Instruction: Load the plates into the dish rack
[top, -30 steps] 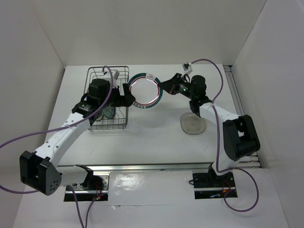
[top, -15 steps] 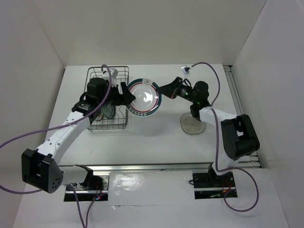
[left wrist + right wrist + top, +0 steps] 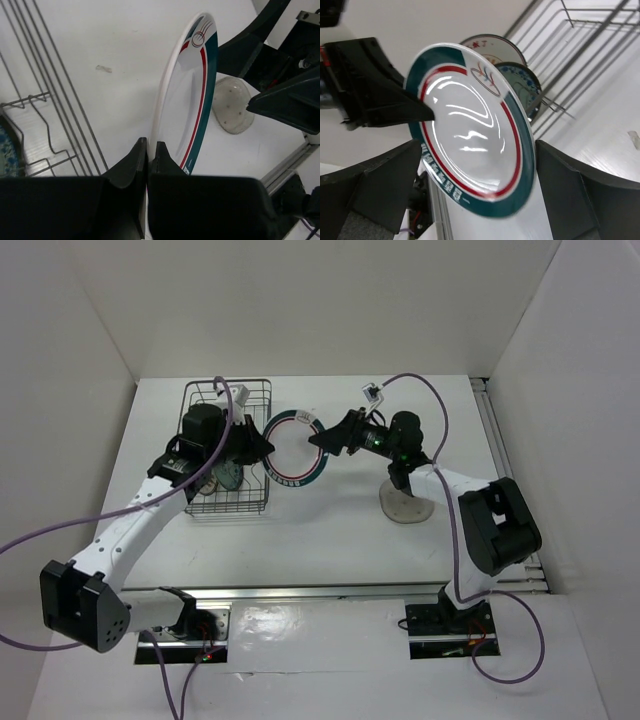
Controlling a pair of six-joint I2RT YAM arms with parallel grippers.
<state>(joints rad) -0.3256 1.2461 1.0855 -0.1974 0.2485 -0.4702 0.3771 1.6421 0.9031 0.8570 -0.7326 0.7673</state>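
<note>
Next, my left gripper swings to the left in the top view and down to release its plate in the dish rack's empty slots beside the blue plate.
A white plate with a teal rim and red ring (image 3: 293, 450) hangs on edge above the table, just right of the dish rack (image 3: 204, 400). My left gripper (image 3: 262, 448) is shut on its left rim; in the left wrist view the jaws (image 3: 148, 150) pinch the plate's edge (image 3: 187, 95). My right gripper (image 3: 325, 437) stands open at the plate's right side, its fingers (image 3: 375, 185) wide on either side of the plate (image 3: 470, 145) without touching it. Two plates stand in the rack: a blue patterned one (image 3: 526, 84) and a white one (image 3: 490, 46). A clear plate (image 3: 405, 506) lies flat on the table.
The wire rack's side (image 3: 45, 100) runs close to the left of the held plate. White walls enclose the table on three sides. A rail (image 3: 505, 455) runs along the table's right edge. The clear plate (image 3: 232, 110) lies to the right of the held plate.
My right gripper opened and let go of the teal-rimmed plate. My left gripper closed on its left rim. The plate shifted slightly left and turned more edge-on.
</note>
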